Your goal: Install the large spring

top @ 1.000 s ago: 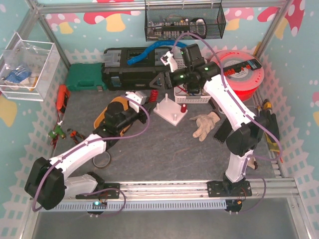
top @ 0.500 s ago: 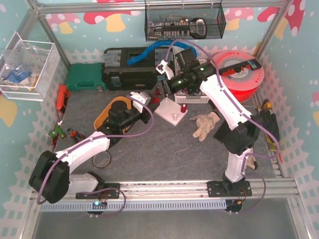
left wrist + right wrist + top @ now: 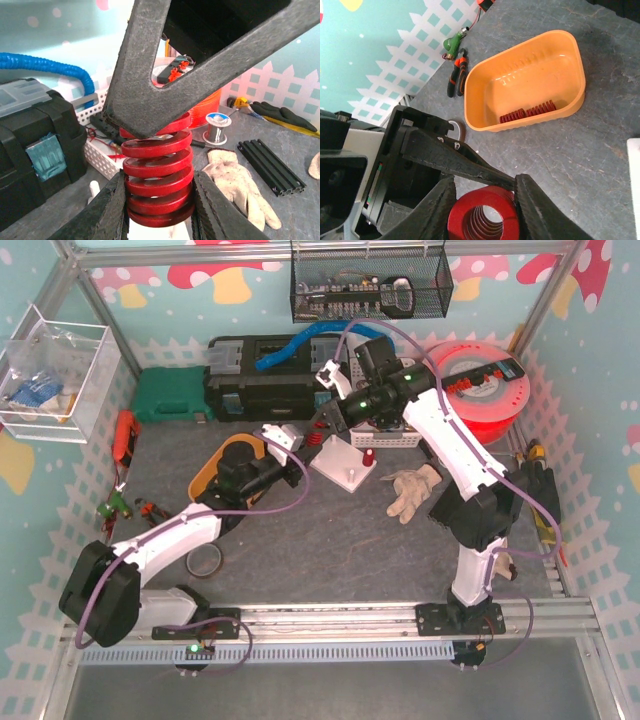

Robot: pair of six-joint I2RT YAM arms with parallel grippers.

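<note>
The far peg of the white peg stand is bare, so the robot's right gripper will turn downward, lower the large spring onto that peg and let go.
The large spring (image 3: pixel 157 175) is a thick red coil standing upright just above the white peg stand (image 3: pixel 345 468). My left gripper (image 3: pixel 157 210) is shut on its lower coils, one finger pressed to each side. My right gripper (image 3: pixel 484 205) comes from above and is shut on the spring's (image 3: pixel 482 217) top coils. One of its fingers (image 3: pixel 150 75) crosses over the spring in the left wrist view. From the top view the spring (image 3: pixel 312 437) shows between the two grippers, left of a small red spring (image 3: pixel 369 456) seated on a peg of the stand.
An orange tray (image 3: pixel 530 122) with two small red springs (image 3: pixel 527 114) lies on the mat to the left. Pliers (image 3: pixel 456 80) lie beyond it. A work glove (image 3: pixel 412 490), a white basket (image 3: pixel 385 438), a black toolbox (image 3: pixel 260 380) and a red spool (image 3: pixel 480 380) surround the stand.
My right arm swung down and left onto the spring, and its jaws closed on the top coils. My left gripper kept its hold and shifted slightly toward the stand.
</note>
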